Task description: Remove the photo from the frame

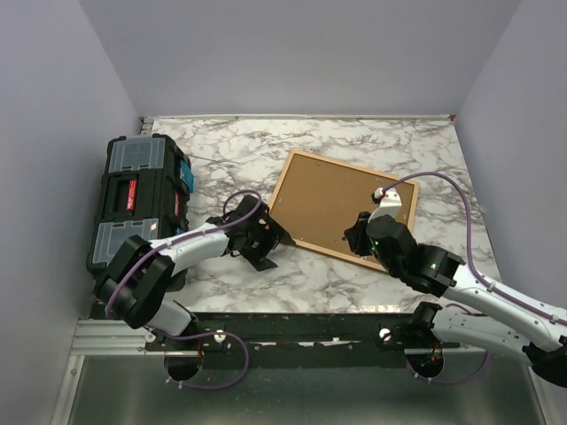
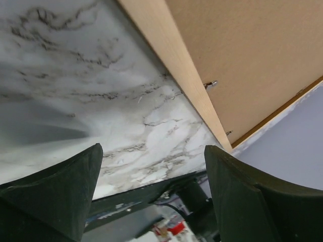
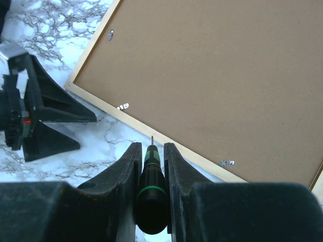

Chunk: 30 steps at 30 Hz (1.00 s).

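I will move my left gripper toward the right in the top view next, onto the near bar (image 2: pixel 171 55) beside the closest clip, because the bar is thin and fits between spread fingers.
The frame (image 1: pixel 283 181) lies face down on the marble table, its thin wooden rail (image 3: pixel 101 101) around the brown backing board (image 1: pixel 332 199). The photo is hidden beneath that board. My left gripper (image 1: pixel 276 248) stands open and empty just off the frame's near left corner. In the left wrist view the rail (image 2: pixel 171 55) runs above its spread fingers (image 2: pixel 65 186). My right gripper (image 3: pixel 151 146) is shut on a black and green screwdriver (image 3: pixel 151 171). The screwdriver's tip points at the frame's near rail, a little short of it.
A black toolbox (image 1: pixel 137 199) stands at the table's left edge. Small metal clips (image 3: pixel 226 163) (image 3: pixel 122 106) sit along the inner edge of the backing board. The table's front edge (image 2: pixel 151 184) lies close below the left gripper. Grey walls enclose the back and sides.
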Tool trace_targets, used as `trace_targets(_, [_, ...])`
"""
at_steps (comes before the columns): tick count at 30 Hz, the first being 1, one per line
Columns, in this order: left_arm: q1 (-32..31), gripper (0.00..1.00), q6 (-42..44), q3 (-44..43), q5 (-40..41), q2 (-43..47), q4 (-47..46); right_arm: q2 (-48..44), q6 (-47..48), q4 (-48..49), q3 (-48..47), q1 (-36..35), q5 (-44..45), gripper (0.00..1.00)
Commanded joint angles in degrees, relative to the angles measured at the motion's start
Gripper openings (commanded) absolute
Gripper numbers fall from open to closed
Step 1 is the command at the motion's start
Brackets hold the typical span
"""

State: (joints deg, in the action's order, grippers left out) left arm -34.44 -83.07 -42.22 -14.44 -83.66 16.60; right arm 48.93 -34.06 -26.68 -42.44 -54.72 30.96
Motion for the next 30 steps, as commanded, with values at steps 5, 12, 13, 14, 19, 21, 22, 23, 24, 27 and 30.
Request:
trace_targets(5, [-2.5,0.81,-22.5,-4.0,3.2,-6.7,0.1,-2.5,-0.8,-0.7,0.5,0.0,1.1,0.0])
trace_targets(12, [-2.6,0.71,-26.7,-9.5,3.7,-15.4,2.2,-3.1,-0.8,-0.6,0.9,0.0,1.1,0.0])
trace_targets(13, [-2.8,0.69,-26.8,-10.5,4.1,-16.4,3.4,-3.0,-0.8,-0.7,0.8,0.1,1.1,0.0])
trace_targets(14, [-2.9,0.67,-26.8,-11.5,4.9,-17.2,4.9,-3.1,-0.8,-0.8,0.8,0.0,1.1,0.0])
trace_targets(19, [-3.8,0.53,-26.2,-12.4,6.9,-19.2,8.0,-3.6,-0.7,-1.1,0.6,0.0,1.2,0.0])
trace_targets(21, [-3.9,0.42,-25.2,-11.9,7.6,-19.4,8.0,-3.6,-0.7,-1.0,0.7,0.1,1.1,0.0])
trace_targets(22, [-3.8,0.36,-23.9,-12.1,8.2,-19.5,8.6,-3.6,-0.7,-0.9,0.7,0.0,1.1,0.0])
trace_targets(23, [-3.8,0.31,-22.7,-12.6,9.1,-19.6,9.8,-3.5,-0.6,-0.9,0.7,0.1,1.1,0.0])
trace_targets(24, [-3.8,0.28,-21.3,-13.1,10.4,-19.4,11.1,-3.4,-0.6,-0.8,0.7,0.1,1.1,0.0])
trace_targets(27, [-3.7,0.23,-15.4,-15.4,17.0,-17.9,14.4,-3.1,-0.3,-0.7,0.5,0.0,0.8,0.0])
trace_targets(30, [-2.0,0.2,-6.0,-19.8,20.9,-18.2,18.0,-2.3,0.1,-0.3,0.7,0.0,0.1,0.0])
